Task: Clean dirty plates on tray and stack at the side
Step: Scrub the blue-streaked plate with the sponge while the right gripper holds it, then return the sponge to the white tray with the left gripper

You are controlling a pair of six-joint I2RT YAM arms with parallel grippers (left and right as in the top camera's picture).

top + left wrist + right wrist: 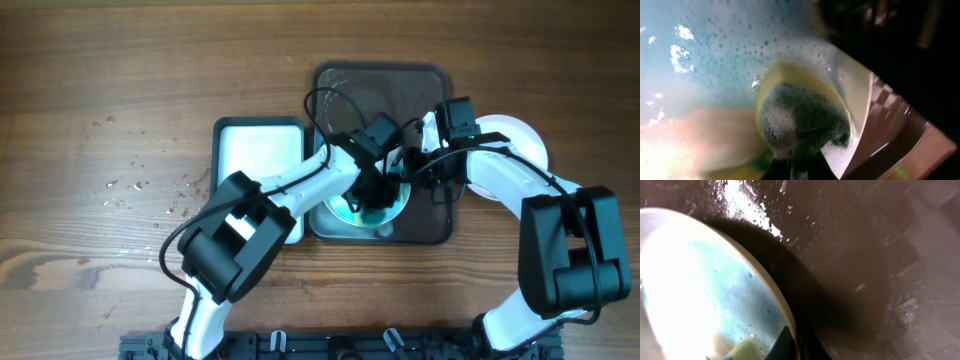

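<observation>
I will next lift the sponge off the foam-covered plate with my left gripper, move it past the brown tray's edge and lower it there, because the white tray (261,162) is empty.
A white plate (386,222) smeared with blue-teal foam sits at the near end of the dark brown tray (385,90). My left gripper (374,196) is shut on a foamy green and yellow sponge (802,117) and presses it onto the plate's wet face (720,55). My right gripper (413,180) is shut on the plate's right rim (782,302), one finger on each side of it. The right wrist view also shows the sponge (742,350) and the wet tray floor (865,255). A plain white plate (520,135) lies on the table right of the tray, partly under my right arm.
A smaller white rectangular tray (258,155) lies just left of the brown tray, partly under my left arm. Small crumbs (150,190) are scattered on the wooden table at the left. The far half of the brown tray holds only water drops.
</observation>
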